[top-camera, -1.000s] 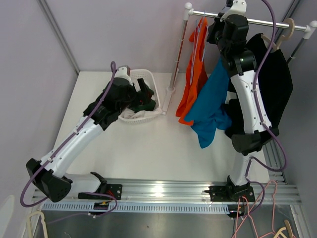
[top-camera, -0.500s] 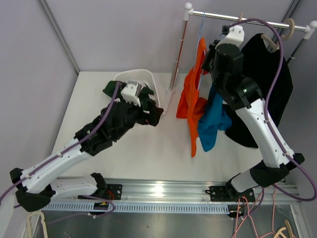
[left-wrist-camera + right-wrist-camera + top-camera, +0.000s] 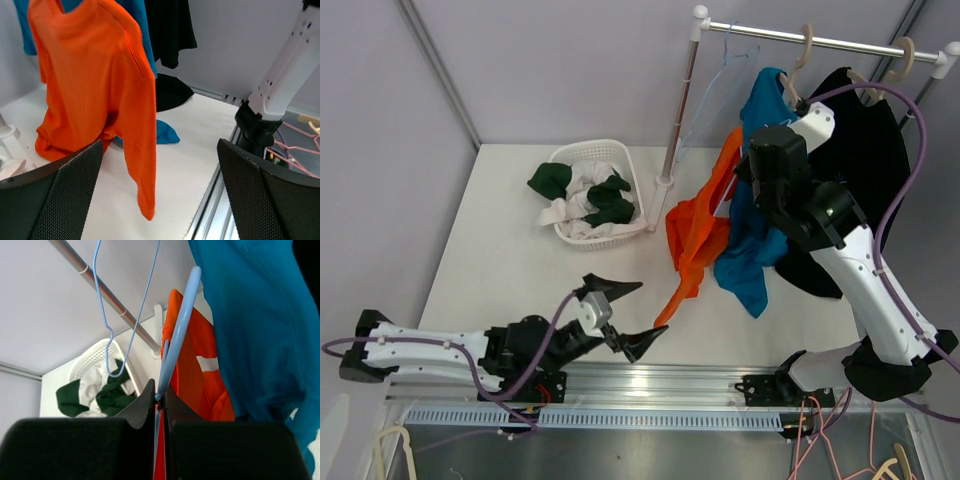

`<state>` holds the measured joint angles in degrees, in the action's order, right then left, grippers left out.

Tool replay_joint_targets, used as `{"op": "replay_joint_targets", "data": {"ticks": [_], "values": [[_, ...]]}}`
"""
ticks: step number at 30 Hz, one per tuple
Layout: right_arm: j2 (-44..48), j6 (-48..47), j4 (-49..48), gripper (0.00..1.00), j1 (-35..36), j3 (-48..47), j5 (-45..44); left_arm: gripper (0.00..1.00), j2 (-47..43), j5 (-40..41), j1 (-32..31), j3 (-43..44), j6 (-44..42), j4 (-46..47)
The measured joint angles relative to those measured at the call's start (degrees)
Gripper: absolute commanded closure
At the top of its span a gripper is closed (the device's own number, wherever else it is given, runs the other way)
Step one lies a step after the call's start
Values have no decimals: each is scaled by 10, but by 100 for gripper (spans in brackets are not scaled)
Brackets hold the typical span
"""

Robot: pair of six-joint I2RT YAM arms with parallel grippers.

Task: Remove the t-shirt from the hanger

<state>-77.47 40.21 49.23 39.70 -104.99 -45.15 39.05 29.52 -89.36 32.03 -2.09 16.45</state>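
My left gripper is open and will next move outward and toward the shirt, to bring its fingers around the trailing sleeve above the sleeve's end.
The orange t-shirt hangs on a light-blue hanger, off the rail, with one sleeve trailing down over the table. My right gripper is shut on that hanger's lower neck; in the top view it sits at the shirt's top edge. The shirt fills the upper left of the left wrist view. My left gripper is open and empty, well above the table, near its front edge in the top view. It faces the shirt, a short way from the sleeve tip.
A blue t-shirt and a black one hang on wooden hangers behind the right arm. An empty blue wire hanger hangs on the rail. The rack pole stands beside a white basket of green and white clothes.
My left arm has pulled back from the basket to the front edge, gripper open. My right arm has brought the hanger with the orange t-shirt down off the rail and towards the front edge.
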Motion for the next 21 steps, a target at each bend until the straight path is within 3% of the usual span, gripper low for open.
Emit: {"op": "replay_joint_targets", "data": {"ticks": [8, 14, 15, 17, 18, 19, 21], "values": [[20, 29, 17, 100, 18, 0, 14, 0, 113, -4, -4, -50, -81, 182], [29, 38, 32, 100, 32, 1, 18, 1, 199, -1, 58, -15, -78, 223], [31, 38, 33, 100, 33, 1, 19, 7, 208, 1, 65, -3, -75, 221], [34, 40, 37, 100, 34, 1, 21, 51, 232, 8, 76, 34, -66, 214], [36, 40, 37, 100, 34, 1, 21, 84, 246, 11, 79, 60, -63, 204], [36, 41, 37, 100, 34, 1, 22, 99, 256, 13, 79, 81, -57, 195], [36, 42, 37, 100, 33, 1, 21, 99, 269, 12, 79, 110, -54, 176]]}}
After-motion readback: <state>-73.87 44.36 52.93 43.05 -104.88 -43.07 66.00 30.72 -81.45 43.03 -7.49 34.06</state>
